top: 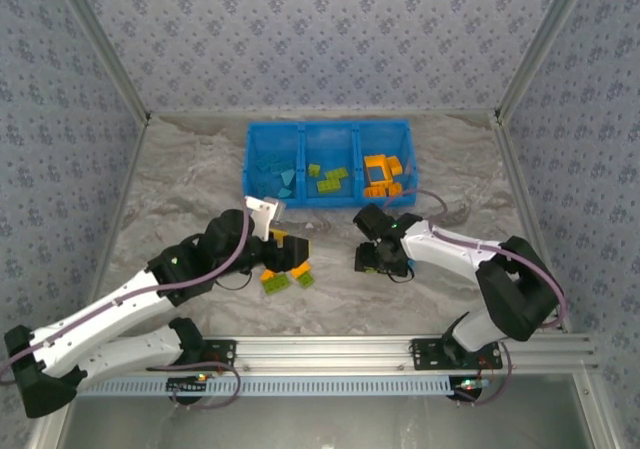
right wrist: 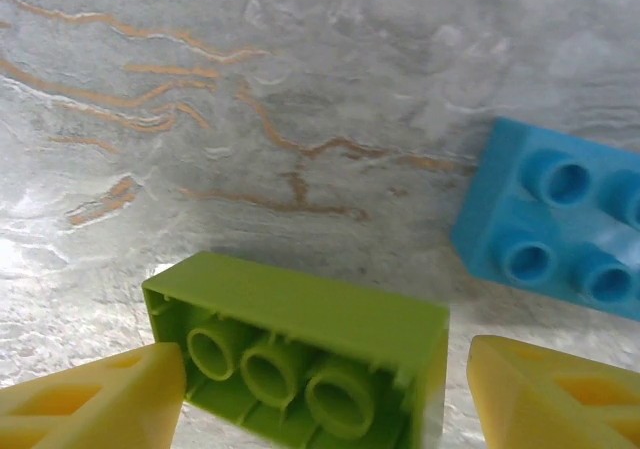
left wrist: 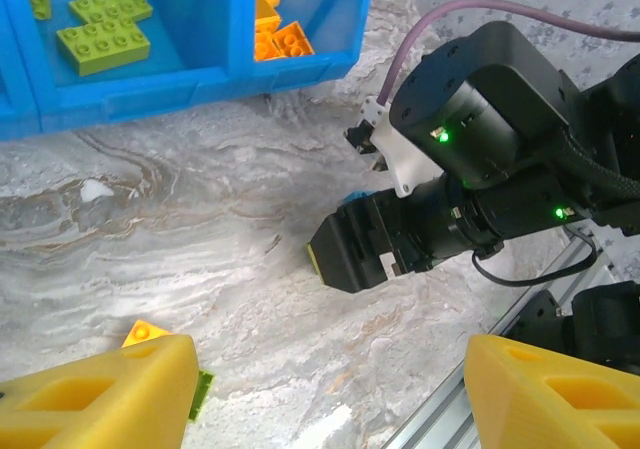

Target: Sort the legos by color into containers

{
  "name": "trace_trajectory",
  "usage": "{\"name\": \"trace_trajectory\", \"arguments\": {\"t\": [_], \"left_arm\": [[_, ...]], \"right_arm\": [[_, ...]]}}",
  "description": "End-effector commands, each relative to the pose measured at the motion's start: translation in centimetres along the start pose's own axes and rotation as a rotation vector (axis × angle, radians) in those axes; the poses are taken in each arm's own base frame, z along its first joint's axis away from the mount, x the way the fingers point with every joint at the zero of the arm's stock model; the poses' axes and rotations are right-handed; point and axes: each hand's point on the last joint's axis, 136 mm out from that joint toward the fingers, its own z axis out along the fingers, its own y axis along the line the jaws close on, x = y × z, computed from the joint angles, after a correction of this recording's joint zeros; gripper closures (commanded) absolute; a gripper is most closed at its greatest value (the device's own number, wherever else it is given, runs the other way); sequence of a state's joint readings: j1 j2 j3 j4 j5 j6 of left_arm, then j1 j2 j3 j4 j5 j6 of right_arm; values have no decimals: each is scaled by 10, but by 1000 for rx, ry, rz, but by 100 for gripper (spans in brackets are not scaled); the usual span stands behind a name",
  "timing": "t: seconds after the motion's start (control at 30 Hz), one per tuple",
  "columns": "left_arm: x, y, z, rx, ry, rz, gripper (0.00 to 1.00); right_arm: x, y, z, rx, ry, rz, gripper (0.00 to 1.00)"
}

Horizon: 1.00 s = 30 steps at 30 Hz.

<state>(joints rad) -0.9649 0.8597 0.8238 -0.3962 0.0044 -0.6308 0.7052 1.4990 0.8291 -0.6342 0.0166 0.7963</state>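
Observation:
The lime green brick is just below my right gripper, so next I need to lower my gripper slightly over the brick and then close it.
My right gripper (right wrist: 325,389) stands open low over the table, its yellow fingers (right wrist: 90,404) on either side of a lime green lego (right wrist: 300,339) that lies with its hollow underside toward the camera; a gap shows at the right finger. A light blue lego (right wrist: 560,219) rests just beyond it. My left gripper (left wrist: 330,389) is open over bare table with nothing between its fingers. An orange lego (left wrist: 140,331) and a green one (left wrist: 203,394) sit by its left finger. The blue containers (top: 325,126) at the back hold light blue, green and orange legos.
The two grippers (top: 288,256) (top: 372,257) face each other closely at mid-table; the right gripper's black body (left wrist: 360,249) is right in front of the left wrist camera. Two green legos (top: 275,282) lie near the left gripper. An aluminium rail (top: 400,349) runs along the near edge.

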Motion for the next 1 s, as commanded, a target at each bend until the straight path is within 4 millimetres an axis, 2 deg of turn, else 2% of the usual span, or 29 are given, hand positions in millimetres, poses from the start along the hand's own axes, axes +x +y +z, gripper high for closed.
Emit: {"name": "trace_trajectory", "arguments": {"t": [0.0,0.17,0.27,0.47,0.63,0.8,0.87,0.97], "left_arm": [[-5,3,-6,-27,-42,-27,29],[-6,2,-6,-29,-42,-18,29],[-6,3,-6,-35,-42,-12,29],[-5,4,-6,-34,-37,-17,30],[-3,5,-6,-40,-30,-15,30],[2,8,-3,-45,-27,-31,30],[0,7,-4,-43,-37,-35,31],[-8,9,-11,-83,-78,-27,32]], "right_arm": [[4,3,10,-16,36,-6,23],[4,5,14,-2,46,-12,25],[-1,7,15,-7,21,-13,31],[-12,14,16,-3,5,-57,48],[-16,18,13,7,-7,-84,68],[-19,22,-12,43,-73,-141,80],[-22,30,-31,46,-120,-179,80],[-37,53,-59,9,-190,-224,80]]}}
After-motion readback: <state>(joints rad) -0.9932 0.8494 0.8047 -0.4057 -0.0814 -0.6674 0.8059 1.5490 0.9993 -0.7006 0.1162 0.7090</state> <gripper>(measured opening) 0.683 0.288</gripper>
